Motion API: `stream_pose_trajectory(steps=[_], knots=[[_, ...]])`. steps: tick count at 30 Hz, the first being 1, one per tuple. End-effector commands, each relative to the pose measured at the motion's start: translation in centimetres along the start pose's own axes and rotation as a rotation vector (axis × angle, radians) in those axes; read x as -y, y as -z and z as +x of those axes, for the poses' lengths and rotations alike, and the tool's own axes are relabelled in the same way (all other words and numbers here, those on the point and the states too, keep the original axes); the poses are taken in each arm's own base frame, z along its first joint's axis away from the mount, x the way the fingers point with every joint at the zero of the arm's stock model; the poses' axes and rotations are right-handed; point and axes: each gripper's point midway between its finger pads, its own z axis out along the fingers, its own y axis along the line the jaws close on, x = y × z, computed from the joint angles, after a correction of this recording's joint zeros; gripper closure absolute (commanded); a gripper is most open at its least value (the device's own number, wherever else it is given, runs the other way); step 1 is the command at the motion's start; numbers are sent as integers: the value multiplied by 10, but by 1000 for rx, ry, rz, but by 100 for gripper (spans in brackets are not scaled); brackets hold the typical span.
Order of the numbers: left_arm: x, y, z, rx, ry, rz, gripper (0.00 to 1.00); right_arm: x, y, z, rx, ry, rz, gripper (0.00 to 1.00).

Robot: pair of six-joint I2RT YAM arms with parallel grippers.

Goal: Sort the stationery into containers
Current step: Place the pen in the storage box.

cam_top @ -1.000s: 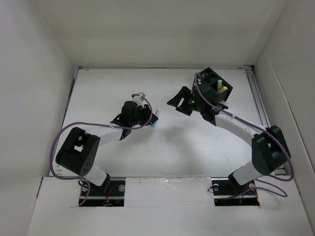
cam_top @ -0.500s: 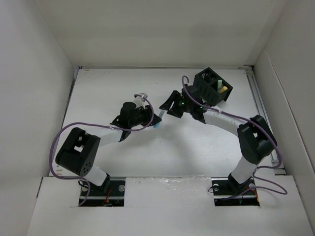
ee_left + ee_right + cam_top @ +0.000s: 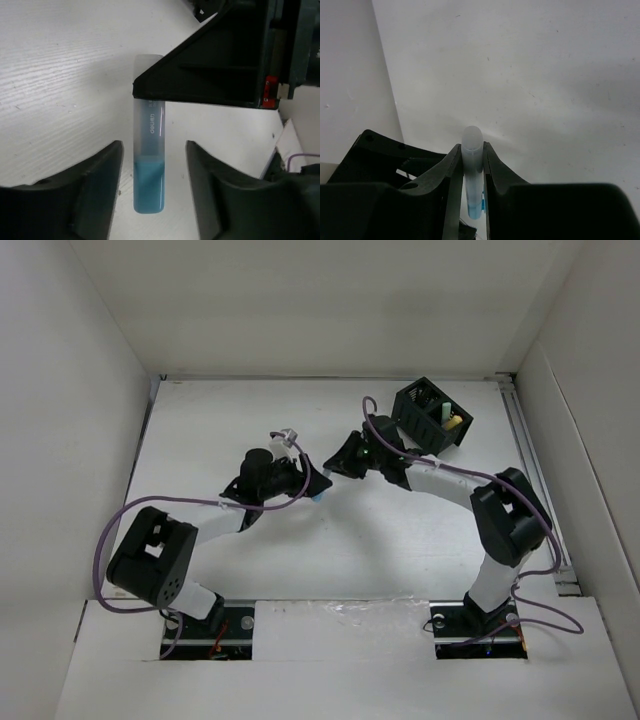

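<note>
My right gripper moves outward over the organizer's section of markers to release the highlighter next, since that section lies outward and to its right in the top view.
A clear highlighter with a pale blue end [image 3: 150,150] hangs over the table between my two grippers. My right gripper [image 3: 472,152] is shut on its clear cap end [image 3: 472,140], both fingers pressed against it. My left gripper [image 3: 154,167] stands open around the blue end, with a gap on each side. From above, the two grippers meet at mid-table: left gripper [image 3: 312,483], right gripper [image 3: 337,464], blue tip [image 3: 318,494] below them. The black mesh organizer [image 3: 432,417] stands at the back right with a green marker [image 3: 437,410] and a yellow marker [image 3: 455,423] inside.
White walls enclose the table on the left, back and right. The right arm's elbow [image 3: 510,515] is bent out toward the right wall. The organizer sits just behind the right wrist.
My right gripper swung left from beside the organizer to the marker and shut on its clear end. My left gripper, which was shut on the marker, has opened.
</note>
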Motion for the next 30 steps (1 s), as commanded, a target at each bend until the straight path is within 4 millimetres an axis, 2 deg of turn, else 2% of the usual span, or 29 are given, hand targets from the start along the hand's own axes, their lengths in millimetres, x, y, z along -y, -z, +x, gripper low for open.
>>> stream_pose_trajectory(steps=[1,3,4,6,7,8,9,11,12,13,14,15,16,19,22,24,26,27,30], knots=[[27,10,-20,76,-58,94,42,-29,9,-15,64,24,-74,100],[33,15,-26,95,-69,107,29,-30,15,-22,87,21,-75,100],[30,16,-26,105,-67,92,20,-29,14,-23,95,20,-71,100],[33,20,-26,114,-73,98,14,-29,23,-40,132,26,-76,100],[43,27,-37,152,-104,122,6,-26,27,-51,160,26,-61,100],[39,31,-31,153,-100,108,0,-14,34,-72,216,3,-23,100],[44,35,-34,172,-110,120,0,-17,48,-86,255,-7,-17,100],[50,47,-48,247,-128,111,0,-6,69,-117,362,-26,31,100],[51,51,-50,263,-131,109,0,7,85,-141,430,-55,74,100],[51,55,-48,267,-133,111,0,3,106,-159,502,-64,79,100],[57,61,-55,299,-144,118,0,11,119,-172,559,-79,114,100],[56,62,-52,297,-143,116,0,26,142,-199,686,-108,185,100],[55,62,-53,302,-141,109,0,30,163,-211,761,-123,225,100],[56,64,-54,303,-142,110,0,64,221,-252,1029,-202,382,100],[61,64,-50,283,-129,138,0,85,256,-277,1185,-236,475,100],[61,64,-50,283,-129,138,0,91,262,-289,1221,-231,529,100],[60,64,-46,266,-124,138,0,89,270,-301,1248,-223,560,100],[63,66,-48,274,-129,143,0,97,261,-305,1232,-215,600,100],[67,68,-48,275,-135,158,0,110,261,-315,1251,-198,725,100]])
